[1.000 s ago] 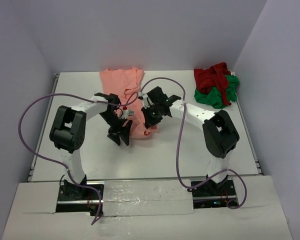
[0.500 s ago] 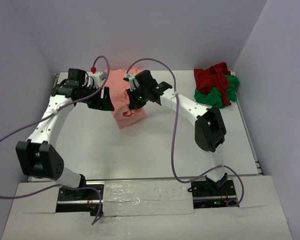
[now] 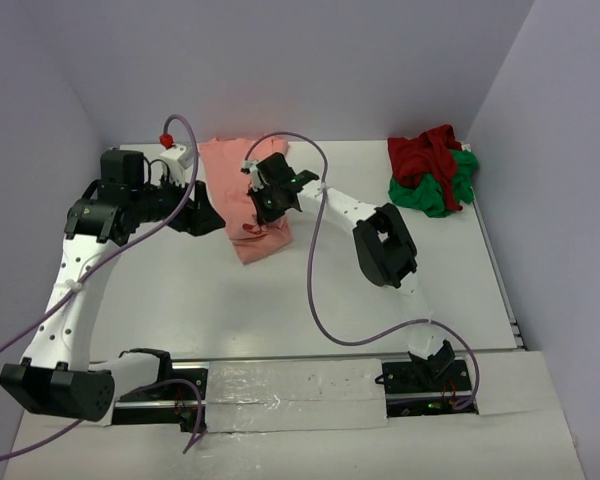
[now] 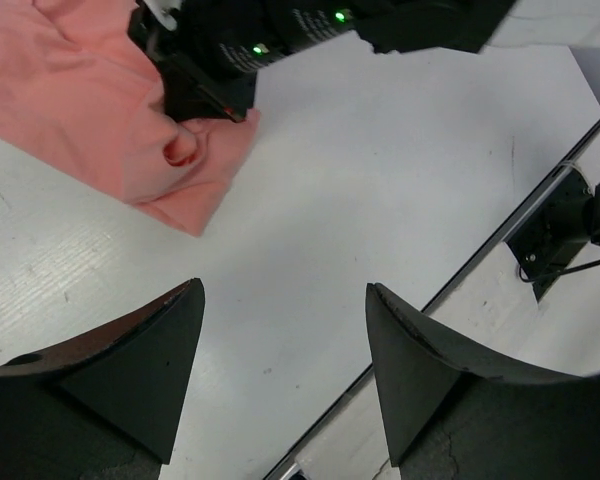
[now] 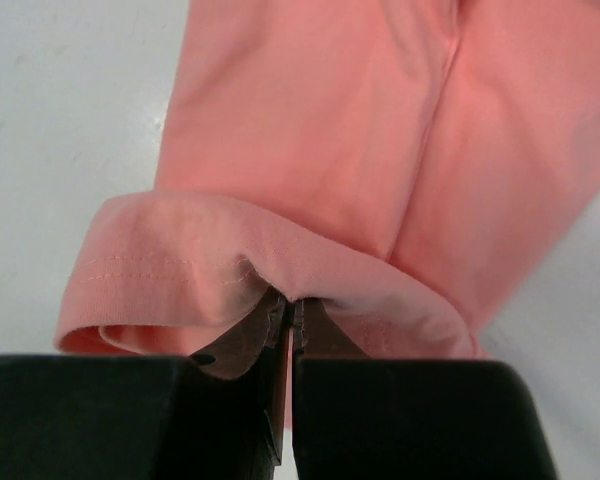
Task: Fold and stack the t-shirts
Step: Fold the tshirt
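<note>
My right gripper will next take the folded hem a little away from my base over the salmon-pink t-shirt's body (image 3: 242, 201) (image 5: 306, 205). Then it will open there.
The salmon-pink t-shirt (image 3: 230, 175) lies at the back middle of the table, partly doubled over. My right gripper (image 3: 261, 204) is shut on a folded hem of it (image 5: 295, 300), and the cloth bulges over the fingertips. My left gripper (image 3: 202, 216) hangs open just left of the shirt, with nothing between its fingers (image 4: 150, 350). In the left wrist view the pink shirt (image 4: 90, 120) lies at the upper left, with the right gripper (image 4: 210, 95) on it. The dark red t-shirt (image 3: 425, 152) lies crumpled on the bright green t-shirt (image 3: 438, 192) at the back right.
Walls close the table (image 3: 310, 300) in at the back and on both sides. Purple cables (image 3: 315, 290) loop from both arms over the table. The table's metal front rail (image 4: 540, 190) and a base mount (image 4: 570, 225) show in the left wrist view.
My right gripper has carried the pink shirt's near edge back and to the left, so the shirt is shorter. My left arm has swung away from the shirt's near end to its left side.
</note>
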Robot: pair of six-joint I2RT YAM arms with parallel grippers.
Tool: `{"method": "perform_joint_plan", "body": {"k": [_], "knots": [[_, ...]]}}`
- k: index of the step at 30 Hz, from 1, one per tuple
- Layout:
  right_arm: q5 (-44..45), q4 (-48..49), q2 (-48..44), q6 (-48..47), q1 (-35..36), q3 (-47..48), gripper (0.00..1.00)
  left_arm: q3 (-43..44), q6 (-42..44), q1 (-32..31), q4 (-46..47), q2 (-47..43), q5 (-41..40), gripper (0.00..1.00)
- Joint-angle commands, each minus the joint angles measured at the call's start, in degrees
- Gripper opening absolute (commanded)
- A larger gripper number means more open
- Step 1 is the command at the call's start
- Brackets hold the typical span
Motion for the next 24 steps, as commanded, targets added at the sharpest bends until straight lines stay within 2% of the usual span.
{"method": "perform_joint_plan", "body": {"k": [1, 6, 7, 10, 11, 12, 13, 14, 15, 17, 20, 24], "knots": [[2.64, 4.7, 1.6, 0.24, -0.9, 5.88, 0.0, -1.39, -0.29, 0.03, -0.46, -3.66, 2.97, 0.75], [4.75, 6.89, 6.08, -0.2, -1.25, 12.74, 0.0, -4.9, -0.55, 0.03, 1.29, -6.04, 5.07, 0.75], [4.93, 7.6, 6.18, -0.28, -1.25, 13.01, 0.0, -5.35, -2.99, 0.03, 1.65, -6.21, 5.25, 0.75], [5.8, 10.93, 6.27, -0.11, -1.17, 12.75, 0.0, -7.02, -2.58, 0.03, 2.0, -6.74, 5.87, 0.75], [6.42, 11.55, 6.79, 0.07, -1.25, 12.93, 0.03, -7.45, -2.66, 0.03, 2.35, -7.0, 5.87, 0.75], [6.51, 11.65, 7.32, 0.15, -1.25, 13.45, 0.16, -7.63, -2.4, 0.03, 2.36, -7.27, 6.22, 0.75], [6.77, 10.6, 8.1, 0.16, -1.25, 15.63, 0.56, -7.72, -2.31, 0.03, 2.18, -7.36, 6.65, 0.75], [7.03, 10.33, 9.5, 0.24, -1.25, 16.44, 0.82, -7.81, -2.31, 0.03, 2.09, -7.53, 6.92, 0.76], [7.73, 9.63, 10.04, 0.33, -1.34, 17.92, 1.0, -7.72, -2.23, 0.03, 1.92, -7.97, 7.27, 0.76], [7.92, 9.1, 10.75, 0.77, -1.34, 18.99, 1.0, -7.9, -2.22, 0.11, 2.18, -9.02, 7.97, 0.77], [8.97, 13.39, 8.47, 0.51, -1.43, 14.53, 1.0, -8.51, -2.49, 0.29, 2.53, -9.73, 8.33, 0.77], [7.57, 10.7, 6.45, 0.51, -1.43, 14.42, 1.0, -9.74, -2.75, 0.55, 3.15, -10.08, 7.89, 0.78]]}}
